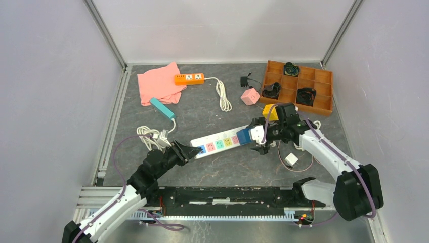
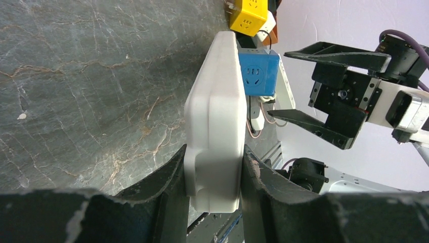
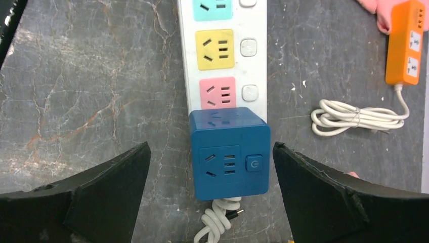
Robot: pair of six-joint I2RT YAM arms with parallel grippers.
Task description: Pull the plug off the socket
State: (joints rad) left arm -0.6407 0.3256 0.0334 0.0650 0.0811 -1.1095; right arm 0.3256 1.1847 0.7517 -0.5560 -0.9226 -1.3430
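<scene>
Next, my right gripper should lower toward the white power strip, closing around both sides of the blue cube, since the open fingers stand short of a full hold on it.
The socket (image 1: 221, 141) is a long white power strip with pastel outlets, lying slantwise mid-table. A blue cube plug (image 1: 244, 135) sits plugged into its right end. My left gripper (image 1: 190, 151) is shut on the strip's left end; in the left wrist view the white strip (image 2: 215, 126) is clamped between the black fingers (image 2: 162, 187), with the blue cube (image 2: 258, 72) at its far end. My right gripper (image 1: 260, 136) is open and straddles the blue cube (image 3: 230, 154), one finger (image 3: 109, 182) on each side, not touching it. Yellow and pink outlets (image 3: 215, 49) show beyond.
An orange power strip (image 1: 189, 78) with coiled cord, a pink cloth (image 1: 159, 83) and a teal bar (image 1: 162, 108) lie at the back left. A pink cube (image 1: 250, 96), a yellow cube (image 1: 270, 112) and an orange compartment tray (image 1: 298, 87) are at the back right. A white adapter (image 1: 291, 159) lies near my right arm.
</scene>
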